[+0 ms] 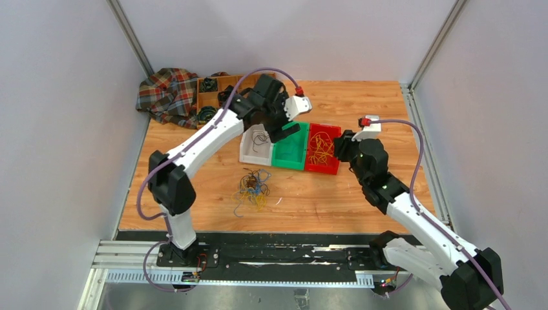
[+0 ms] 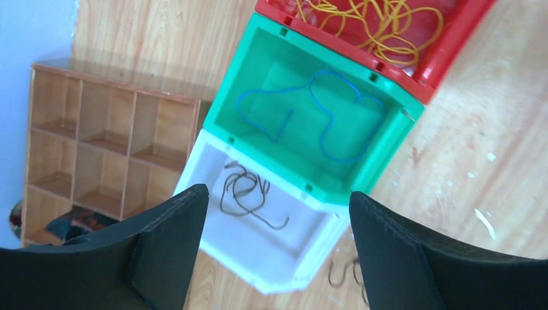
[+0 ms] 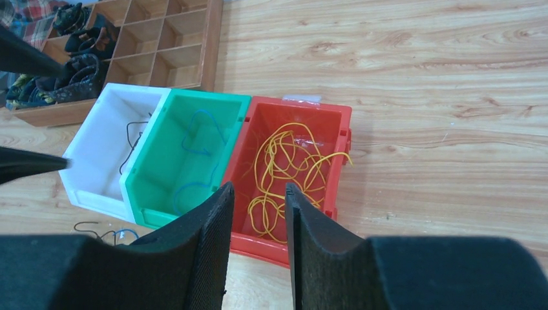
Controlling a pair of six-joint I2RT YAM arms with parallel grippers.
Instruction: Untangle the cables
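The blue wire makes a loop at the tangle's bin-side (image 1: 265, 172) edge. My left gripper will next move back from the bins and down to that loop.
A tangle of thin yellow, blue and black cables (image 1: 253, 188) lies on the wooden table in front of three bins. The white bin (image 2: 284, 258) holds a black wire (image 2: 242, 194). The green bin (image 2: 381, 155) holds a blue wire (image 2: 323, 110). The red bin (image 2: 446, 58) holds yellow wires (image 2: 375, 26). My left gripper (image 1: 284, 132) hovers over the white and green bins, wide open and empty (image 2: 278, 200). My right gripper (image 1: 342, 147) hangs at the red bin's right end; its jaws (image 3: 258, 190) stand a narrow gap apart, with nothing between them.
A wooden compartment box (image 1: 213, 90) holding black coiled bundles stands at the back left, beside a plaid cloth (image 1: 168, 93). Grey enclosure walls close both sides and the back. A metal rail (image 1: 258, 255) runs along the near edge.
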